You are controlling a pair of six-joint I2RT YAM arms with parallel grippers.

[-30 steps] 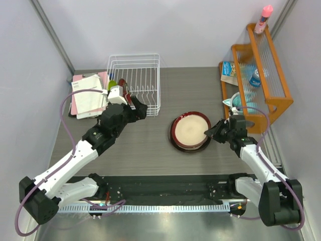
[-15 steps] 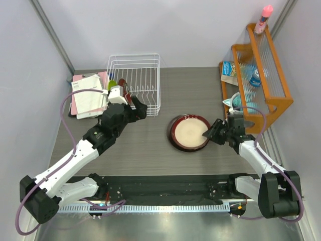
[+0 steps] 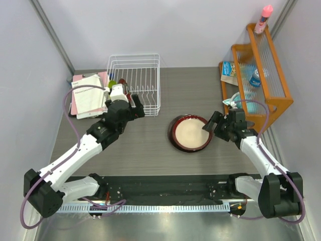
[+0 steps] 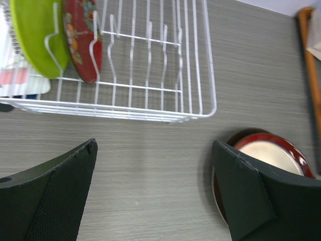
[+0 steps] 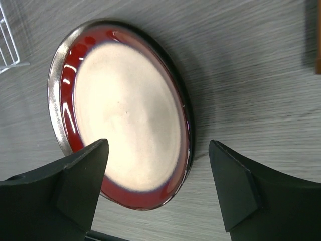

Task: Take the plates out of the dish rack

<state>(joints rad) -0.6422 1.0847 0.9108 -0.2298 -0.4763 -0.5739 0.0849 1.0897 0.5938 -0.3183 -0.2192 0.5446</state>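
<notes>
My left gripper is short of the red floral plate standing upright, so it'll go outward, left in the top view, and down onto the plate's near rim.
The white wire dish rack stands at the back left. A lime green plate and a red floral plate stand upright at its left end. A dark-red-rimmed plate with a cream centre lies flat on the table. A grey edge shows round its left side; I cannot tell whether that is another plate. My left gripper hangs open over bare table just in front of the rack. My right gripper is open at the flat plate's right rim, holding nothing.
An orange wooden slatted shelf stands at the right with a pink-capped bottle on top and small blue and teal items beside it. Papers and a notebook lie left of the rack.
My right gripper has opened and let go of the dark-red-rimmed plate, which now lies flat. My left gripper has shifted a little toward the rack and stayed about as open as before.
</notes>
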